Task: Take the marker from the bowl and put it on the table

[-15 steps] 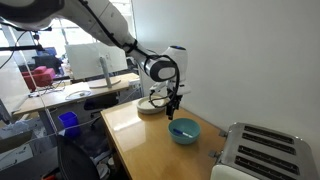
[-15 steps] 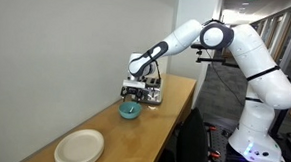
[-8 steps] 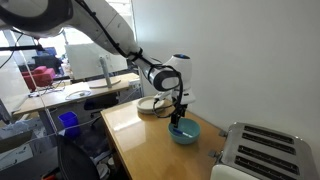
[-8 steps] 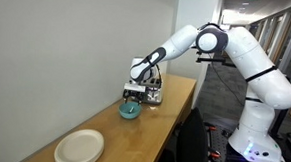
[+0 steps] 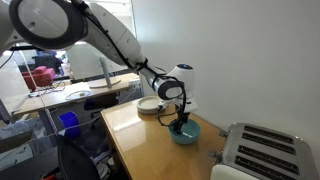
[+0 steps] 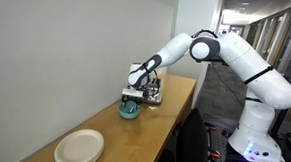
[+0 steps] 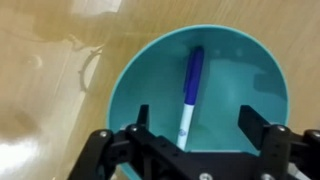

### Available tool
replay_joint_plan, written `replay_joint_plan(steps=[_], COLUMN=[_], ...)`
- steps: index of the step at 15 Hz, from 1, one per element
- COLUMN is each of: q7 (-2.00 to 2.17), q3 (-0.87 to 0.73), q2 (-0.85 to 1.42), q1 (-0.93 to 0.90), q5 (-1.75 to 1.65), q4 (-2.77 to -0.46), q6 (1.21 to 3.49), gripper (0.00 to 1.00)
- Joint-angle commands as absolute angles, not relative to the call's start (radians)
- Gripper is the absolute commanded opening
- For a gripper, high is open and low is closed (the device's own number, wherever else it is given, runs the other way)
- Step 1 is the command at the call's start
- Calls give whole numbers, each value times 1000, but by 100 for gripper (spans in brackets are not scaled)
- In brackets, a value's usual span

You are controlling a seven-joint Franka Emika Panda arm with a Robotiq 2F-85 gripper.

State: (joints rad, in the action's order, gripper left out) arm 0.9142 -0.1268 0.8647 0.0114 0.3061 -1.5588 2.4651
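The marker's white end (image 7: 185, 123) is still below my open fingers. To get it, my gripper will first move down into the teal bowl (image 7: 258, 66) and then close on that end.
A marker (image 7: 190, 93) with a blue cap and white barrel lies inside a teal bowl (image 7: 258, 66) on the wooden table. The bowl shows in both exterior views (image 5: 187, 134) (image 6: 130, 111). My gripper (image 7: 197, 128) is open and hangs just above the bowl, its two black fingers still higher than the marker's white end, not touching it. In the exterior views the gripper (image 5: 180, 121) (image 6: 133, 98) reaches down to the bowl's mouth. The marker's white barrel can be seen inside the bowl in those views.
A white plate (image 5: 150, 105) (image 6: 80, 147) lies on the wooden table (image 5: 140, 135). A silver toaster (image 5: 262, 153) stands at one end. The toaster (image 6: 155, 93) stands just behind the bowl. A white wall runs along the table.
The gripper has moved over the bowl and come down toward it. It was beside and above the bowl a second ago.
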Motion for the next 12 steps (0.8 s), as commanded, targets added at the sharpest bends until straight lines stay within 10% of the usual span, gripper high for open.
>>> replay_joint_plan(steps=[1,8,12], q7=[949,972,986], q3=[-136,-138,-145], q2=[918,987,1004], q1=[10,14,15], q5=[324,316,310], q4=[-1486,-1401,-1376], q6=[2441,2408,2394], gripper=[88,69,34])
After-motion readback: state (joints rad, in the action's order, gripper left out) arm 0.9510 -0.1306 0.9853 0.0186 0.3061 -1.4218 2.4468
